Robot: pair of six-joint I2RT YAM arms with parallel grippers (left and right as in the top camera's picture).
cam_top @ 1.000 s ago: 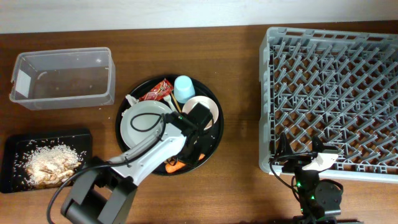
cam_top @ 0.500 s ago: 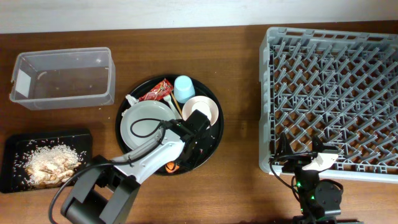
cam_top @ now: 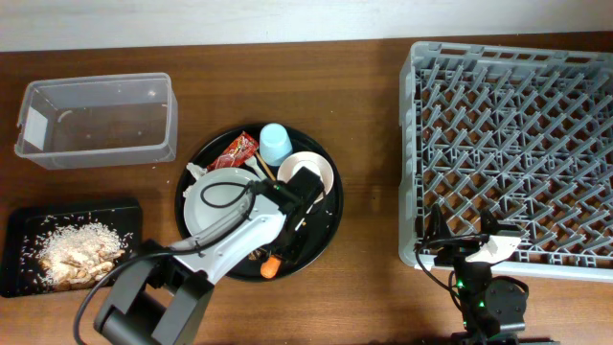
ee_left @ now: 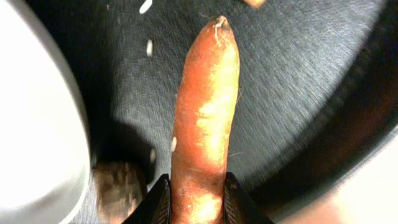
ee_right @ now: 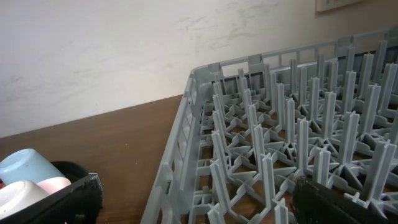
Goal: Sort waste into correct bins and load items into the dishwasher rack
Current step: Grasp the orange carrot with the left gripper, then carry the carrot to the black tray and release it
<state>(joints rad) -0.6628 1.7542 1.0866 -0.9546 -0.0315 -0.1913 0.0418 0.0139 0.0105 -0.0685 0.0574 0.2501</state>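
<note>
My left gripper lifts the carrot left in the overhead view next, then lowers it over the shallow black tray, where food scraps already lie.
My left gripper (ee_left: 194, 198) is shut on the orange carrot (ee_left: 205, 118), low over the big round black tray (cam_top: 326, 235); the carrot's end shows in the overhead view (cam_top: 269, 267). On that tray lie the white plate (cam_top: 215, 201), white-pink bowl (cam_top: 311, 171), light blue cup (cam_top: 276, 142), red wrapper (cam_top: 237, 150) and a brown scrap (ee_left: 118, 180). The shallow black tray (cam_top: 24, 278) holds rice and scraps (cam_top: 77, 251). The clear box (cam_top: 96, 120) stands at the far left. My right gripper (ee_right: 193, 199) is open over the near-left corner of the grey rack (cam_top: 508, 144).
The rack (ee_right: 280, 143) fills the right side of the table. The blue cup (ee_right: 25, 165) and bowl (ee_right: 28, 190) show at the left of the right wrist view. A wall runs along the far edge.
The round black tray and its contents have shifted slightly left and down. The carrot's end has moved down to the tray's near rim with my left gripper. The right arm has not moved.
</note>
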